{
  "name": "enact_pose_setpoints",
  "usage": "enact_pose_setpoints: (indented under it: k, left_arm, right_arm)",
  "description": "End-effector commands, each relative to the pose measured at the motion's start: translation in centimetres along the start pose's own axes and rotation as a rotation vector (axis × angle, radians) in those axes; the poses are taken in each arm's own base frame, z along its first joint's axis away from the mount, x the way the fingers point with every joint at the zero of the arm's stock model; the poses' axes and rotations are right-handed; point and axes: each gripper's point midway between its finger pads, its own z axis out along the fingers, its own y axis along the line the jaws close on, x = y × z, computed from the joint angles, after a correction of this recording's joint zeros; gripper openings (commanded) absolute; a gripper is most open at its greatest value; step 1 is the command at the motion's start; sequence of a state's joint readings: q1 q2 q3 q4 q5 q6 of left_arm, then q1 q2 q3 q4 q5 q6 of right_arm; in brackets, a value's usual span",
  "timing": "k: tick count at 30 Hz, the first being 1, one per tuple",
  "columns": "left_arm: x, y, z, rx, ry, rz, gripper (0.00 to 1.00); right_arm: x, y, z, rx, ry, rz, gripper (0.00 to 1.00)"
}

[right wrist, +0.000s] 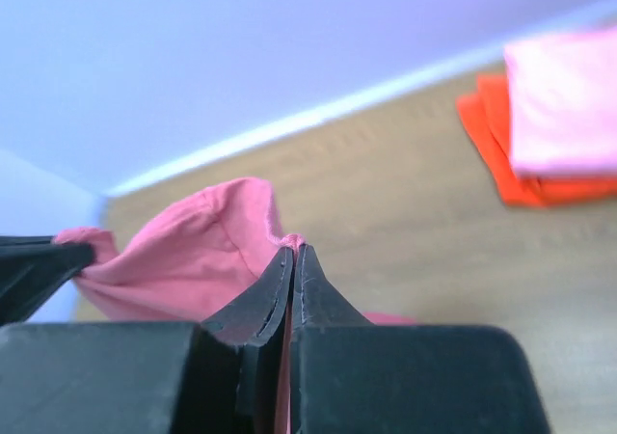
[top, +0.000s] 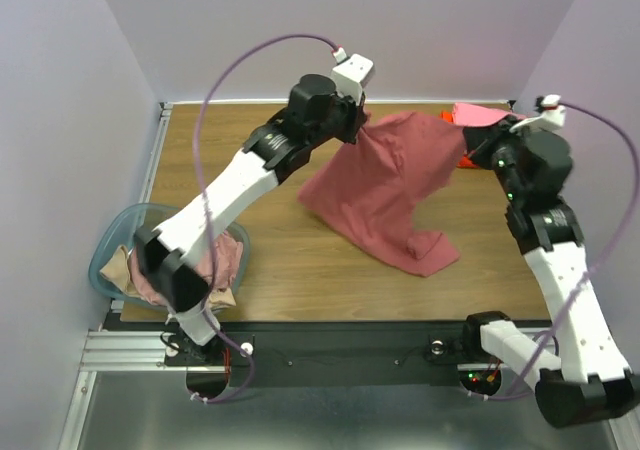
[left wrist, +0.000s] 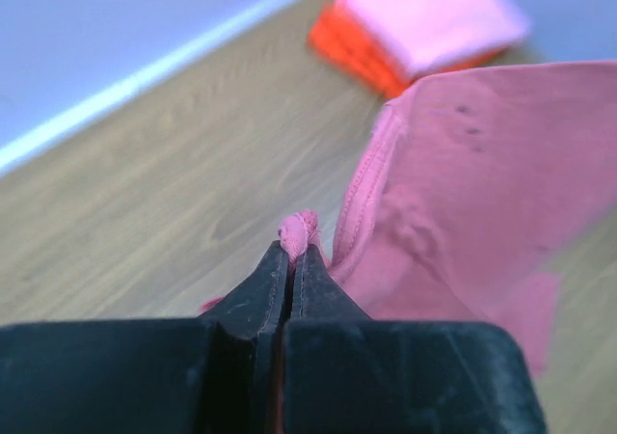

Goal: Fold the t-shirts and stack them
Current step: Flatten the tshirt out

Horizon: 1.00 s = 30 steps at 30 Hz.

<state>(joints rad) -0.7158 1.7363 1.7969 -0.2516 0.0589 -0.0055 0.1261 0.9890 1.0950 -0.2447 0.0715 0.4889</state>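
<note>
I need to raise my left gripper high, then let go toward the back wall while it is still well above the table (top: 328, 152) (left wrist: 207, 178), because the lower part of the t-shirt lies crooked.
A large salmon-red t-shirt (top: 385, 190) hangs lifted between both grippers over the table's middle, its lower part resting on the wood. My left gripper (top: 358, 130) is shut on its left top edge, with a pinch of cloth (left wrist: 299, 231) showing between the tips. My right gripper (top: 478, 148) is shut on its right top edge (right wrist: 289, 243). A folded bright pink t-shirt (top: 478, 115) lies on a folded orange one (top: 462, 156) at the back right; both show in the left wrist view (left wrist: 424, 14) and the right wrist view (right wrist: 559, 96).
A translucent blue-green basket (top: 115, 245) at the front left holds pale pink and beige t-shirts (top: 225, 260), partly hidden by my left arm. Bare wooden table (top: 300, 280) lies in front of the shirt. Walls close in the back and sides.
</note>
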Motion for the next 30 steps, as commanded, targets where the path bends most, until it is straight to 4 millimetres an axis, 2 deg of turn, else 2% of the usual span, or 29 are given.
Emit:
enact_pose_setpoints:
  k: [1, 2, 3, 4, 5, 6, 7, 8, 9, 11, 12, 13, 14, 15, 17, 19, 20, 22, 23, 24, 26, 27, 28, 29, 30]
  left_arm:
    - [-11.1, -3.8, -11.6, -0.011, -0.33, -0.046, 0.0]
    - [-12.2, -5.0, -13.4, 0.02, -0.366, -0.052, 0.0]
    - [-14.3, -5.6, -16.9, 0.03, -0.437, -0.066, 0.0]
    - [-15.3, -6.5, -18.7, 0.055, -0.471, -0.075, 0.0]
    - [-16.1, -8.7, -20.6, 0.115, -0.501, -0.081, 0.0]
    - [-17.7, -9.6, -23.0, 0.154, -0.552, -0.091, 0.0]
    - [-18.9, -10.1, -25.5, 0.186, -0.597, -0.097, 0.0]
    - [-19.6, -11.0, -27.0, 0.218, -0.622, -0.104, 0.0]
    - [-21.0, -11.9, -29.8, 0.253, -0.673, -0.12, 0.0]
    - [-22.2, -12.5, -32.1, 0.275, -0.708, -0.148, 0.0]
    - [-23.4, -13.3, -34.2, 0.318, -0.743, -0.154, 0.0]
    - [-23.8, -13.5, -35.1, 0.324, -0.757, -0.148, 0.0]
    - [-24.1, -13.3, -35.5, 0.304, -0.763, -0.16, 0.0]
    - [-24.7, -14.0, -36.7, 0.333, -0.776, -0.172, 0.0]
    - [-25.0, -13.3, -36.6, 0.266, -0.779, -0.176, 0.0]
    - [-24.8, -11.9, -35.1, 0.123, -0.751, -0.195, 0.0]
    - [-24.6, -11.4, -34.5, 0.067, -0.739, -0.2, 0.0]
    - [-23.1, -9.2, -32.3, -0.159, -0.693, -0.184, 0.0]
    - [-21.7, -6.9, -31.0, -0.359, -0.671, -0.181, 0.0]
    - [-21.4, -5.6, -30.5, -0.424, -0.678, -0.184, 0.0]
    - [-21.3, -3.6, -28.7, -0.477, -0.699, -0.229, 0.0]
    - [-21.8, -1.2, -25.3, -0.435, -0.687, -0.221, 0.0]
    - [-21.4, 0.2, -23.3, -0.423, -0.658, -0.206, 0.0]
    - [-20.9, 2.2, -21.6, -0.453, -0.644, -0.192, 0.0]
    - [-18.5, 4.4, -17.3, -0.501, -0.576, -0.143, 0.0]
  right_arm:
    - [-5.9, 6.3, -6.7, -0.254, -0.097, -0.033, 0.0]
    - [-7.5, 7.1, -8.1, -0.275, -0.137, -0.037, 0.0]
    - [-9.9, 9.1, -10.4, -0.347, -0.181, -0.045, 0.0]
    - [-11.1, 10.0, -11.8, -0.381, -0.209, -0.049, 0.0]
    - [-12.1, 11.0, -13.4, -0.425, -0.228, -0.058, 0.0]
    - [-13.5, 11.9, -14.8, -0.453, -0.259, -0.065, 0.0]
    - [-15.6, 13.1, -17.2, -0.49, -0.308, -0.071, 0.0]
    - [-16.7, 13.8, -18.6, -0.518, -0.336, -0.076, 0.0]
    - [-18.3, 15.2, -21.0, -0.572, -0.37, -0.089, 0.0]
    - [-19.4, 16.7, -23.8, -0.649, -0.395, -0.104, 0.0]
    - [-19.8, 17.2, -24.7, -0.677, -0.399, -0.107, 0.0]
    - [-21.0, 17.9, -26.9, -0.712, -0.442, -0.116, 0.0]
    - [-21.3, 18.3, -27.6, -0.729, -0.451, -0.12, 0.0]
    - [-21.7, 18.4, -27.9, -0.728, -0.46, -0.117, 0.0]
    - [-22.6, 18.3, -28.3, -0.712, -0.486, -0.107, 0.0]
    - [-22.7, 17.7, -27.0, -0.662, -0.483, -0.09, 0.0]
    - [-22.5, 17.4, -25.7, -0.634, -0.467, -0.08, 0.0]
    - [-21.7, 16.0, -21.9, -0.544, -0.426, -0.057, 0.0]
    - [-21.5, 14.9, -19.6, -0.472, -0.414, -0.039, 0.0]
    - [-20.2, 13.7, -16.9, -0.41, -0.371, -0.03, 0.0]
    - [-19.2, 11.7, -13.6, -0.305, -0.346, -0.012, 0.0]
    - [-17.9, 9.8, -10.5, -0.208, -0.319, 0.002, 0.0]
    - [-18.1, 9.2, -9.6, -0.17, -0.326, 0.005, 0.0]
    - [-16.4, 7.9, -7.4, -0.118, -0.29, 0.004, 0.0]
    - [-15.9, 6.6, -5.2, -0.05, -0.293, 0.005, 0.0]
